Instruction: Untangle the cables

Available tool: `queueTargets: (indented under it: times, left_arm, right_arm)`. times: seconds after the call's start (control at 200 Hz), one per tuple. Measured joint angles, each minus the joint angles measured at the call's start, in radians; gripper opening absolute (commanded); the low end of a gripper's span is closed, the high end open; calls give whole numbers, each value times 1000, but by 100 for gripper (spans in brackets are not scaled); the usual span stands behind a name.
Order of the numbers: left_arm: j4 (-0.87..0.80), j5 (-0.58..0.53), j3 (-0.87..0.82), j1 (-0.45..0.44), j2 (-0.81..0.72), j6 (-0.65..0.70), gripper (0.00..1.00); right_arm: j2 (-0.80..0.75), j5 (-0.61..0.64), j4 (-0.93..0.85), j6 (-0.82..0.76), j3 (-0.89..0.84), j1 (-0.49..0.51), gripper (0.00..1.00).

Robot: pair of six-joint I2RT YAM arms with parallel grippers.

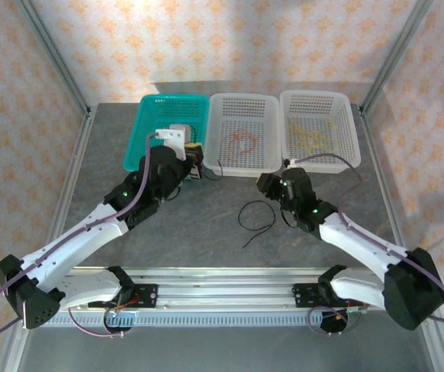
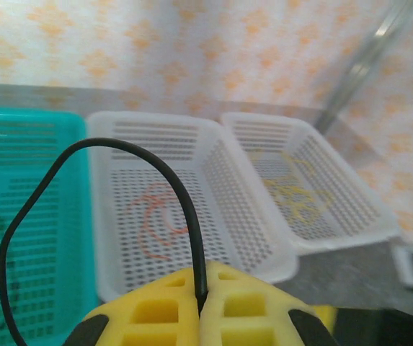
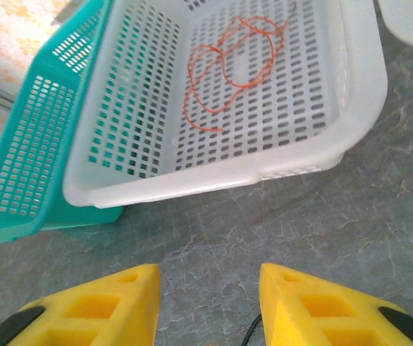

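Note:
Next, my left gripper moves outward over the teal basket's bottom and opens to release the black cable. The white baskets already hold orange-red and yellow cables.
My left gripper (image 2: 202, 288) is shut on a black cable (image 2: 105, 141), which arches up from between the yellow fingers and down to the left. From above, that gripper (image 1: 194, 159) sits at the front of the teal basket (image 1: 167, 105). More black cable (image 1: 256, 229) lies looped on the table between the arms. My right gripper (image 3: 207, 288) stands open well above the table with nothing between its fingers, and a black cable end (image 3: 253, 331) shows beside the right finger. An orange-red cable (image 3: 228, 65) lies in the middle white basket (image 1: 241, 99). A yellow cable (image 2: 292, 194) lies in the right white basket (image 1: 314, 97).
The three baskets stand side by side at the back of the grey table (image 1: 206, 232). A metal frame post (image 2: 365, 65) rises at the back right. Patterned walls close in the back and sides.

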Motion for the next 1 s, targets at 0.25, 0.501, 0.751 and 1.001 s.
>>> queueTargets:
  times: [0.25,0.501,0.751,1.001]
  left_arm:
    - [-94,-18,145,151,157,64,0]
    - [-199,-68,354,245,367,241,0]
    - [-251,-96,515,285,581,414,0]
    - [-300,-89,689,313,785,520,0]
  right_arm:
    - [-37,4,-16,-47,12,21,41]
    - [-37,7,-26,-60,12,22,40]
    - [-37,7,-26,-60,11,22,40]
    - [-47,7,-26,-59,-6,23,40]
